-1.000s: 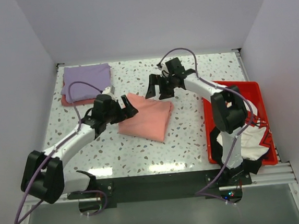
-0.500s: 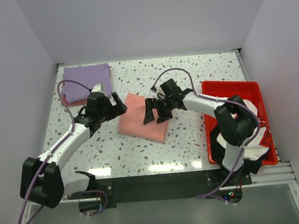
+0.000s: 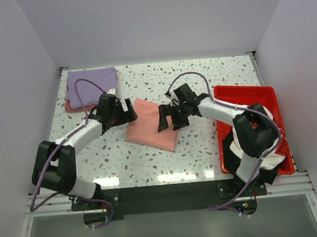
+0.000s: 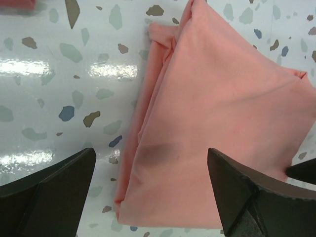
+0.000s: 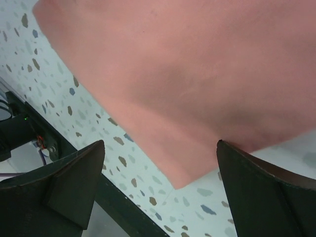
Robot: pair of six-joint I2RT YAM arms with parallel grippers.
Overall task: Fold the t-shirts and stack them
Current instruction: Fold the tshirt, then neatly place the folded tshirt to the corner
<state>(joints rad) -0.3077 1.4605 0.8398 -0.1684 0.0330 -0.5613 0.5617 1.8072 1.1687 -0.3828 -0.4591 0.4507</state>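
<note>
The salmon-pink t-shirt's bunched edge (image 3: 130, 123) (image 4: 138, 152) is still below my left gripper's spread fingers, so I should lower the gripper to it next and then close.
A folded salmon-pink t-shirt (image 3: 149, 126) lies flat on the speckled table, mid-left. My left gripper (image 3: 125, 111) is open at its left edge; in the left wrist view the shirt's (image 4: 217, 128) left edge lies between the spread fingers, with bare table beside it. My right gripper (image 3: 167, 119) is open at the shirt's right edge; the right wrist view shows the shirt's near corner (image 5: 187, 74) between the spread fingers. A folded lavender-purple t-shirt (image 3: 91, 80) lies on another pink one (image 3: 71, 106) at the back left. White and black shirts (image 3: 264, 148) are piled in the red tray.
The red plastic tray (image 3: 245, 93) stands along the table's right side, beside the right arm's base. The table's black front rail (image 3: 165, 193) runs along the near edge. White walls close in the table on three sides.
My right gripper came down from behind the shirt to its right edge. My left gripper shifted up and right along the shirt's left edge. The shirt stayed flat.
</note>
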